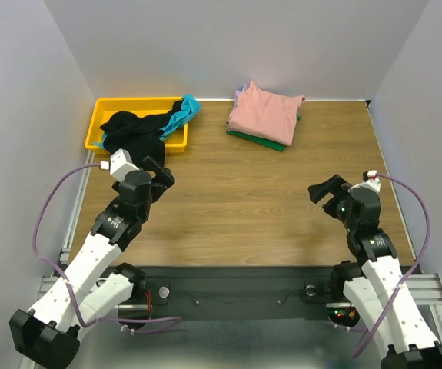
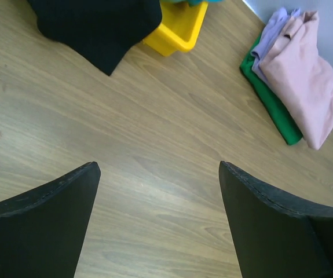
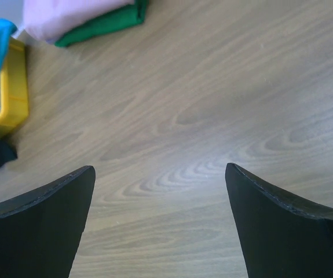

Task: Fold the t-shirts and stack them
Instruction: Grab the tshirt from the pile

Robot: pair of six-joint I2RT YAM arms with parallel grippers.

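Note:
My left gripper moves outward and down onto the black t-shirt's fold (image 1: 133,138) by the yellow bin's near edge next, since the cloth spills uncovered over that edge.
A black t-shirt (image 1: 134,129) and a teal t-shirt (image 1: 184,112) lie bunched in and over the yellow bin (image 1: 98,123) at the back left. A folded stack stands at the back centre: salmon-pink shirt (image 1: 265,112) on top, green shirt (image 1: 257,140) at the bottom, a lavender one (image 2: 273,30) between. My left gripper (image 1: 159,173) is open and empty just in front of the bin. My right gripper (image 1: 327,191) is open and empty over bare wood at the right. In the left wrist view the black shirt (image 2: 94,26) hangs over the bin's edge.
The wooden table (image 1: 236,207) is walled by grey panels at the back and sides. A black rail with the arm bases runs along the near edge. Purple cables loop off both arms.

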